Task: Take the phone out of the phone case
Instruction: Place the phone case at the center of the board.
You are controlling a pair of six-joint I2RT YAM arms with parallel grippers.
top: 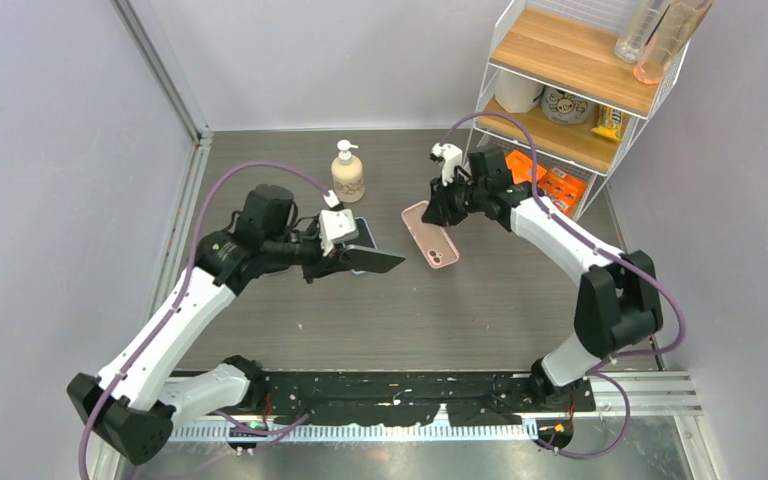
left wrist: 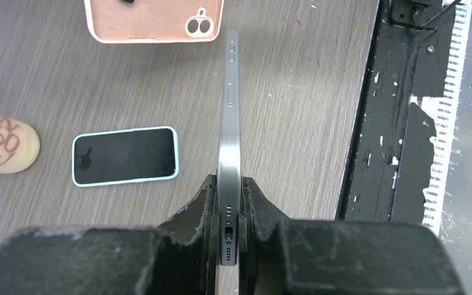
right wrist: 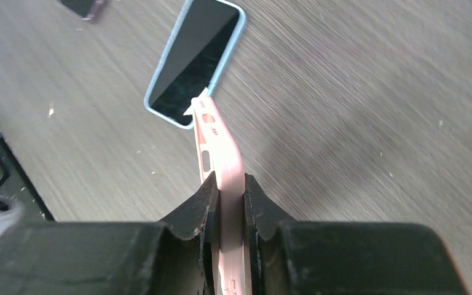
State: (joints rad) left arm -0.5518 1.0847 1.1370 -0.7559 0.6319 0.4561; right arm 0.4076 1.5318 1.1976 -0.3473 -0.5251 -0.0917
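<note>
The phone is already out, so next I will lower the empty pink case (top: 430, 236) in my right gripper onto the bare tabletop beside the light blue case and let go of it.
A bare dark grey phone (left wrist: 229, 117) stands edge-on between the fingers of my left gripper (left wrist: 228, 184), which is shut on its port end. In the top view this phone (top: 372, 260) is held above the table left of centre by the left gripper (top: 345, 255). The empty pink phone case (top: 430, 236), camera hole toward me, is pinched at its far end by my right gripper (top: 442, 210). From the right wrist the case (right wrist: 218, 144) runs edge-on out of the shut right gripper (right wrist: 227, 184). The case (left wrist: 153, 21) also shows from the left wrist.
A second phone in a light blue case (left wrist: 125, 155) lies screen up on the table, also in the right wrist view (right wrist: 196, 58). A soap pump bottle (top: 348, 172) stands behind it. A wire shelf (top: 580, 80) with orange packets (top: 550, 180) fills the back right. A black strip (top: 410, 395) lines the near edge.
</note>
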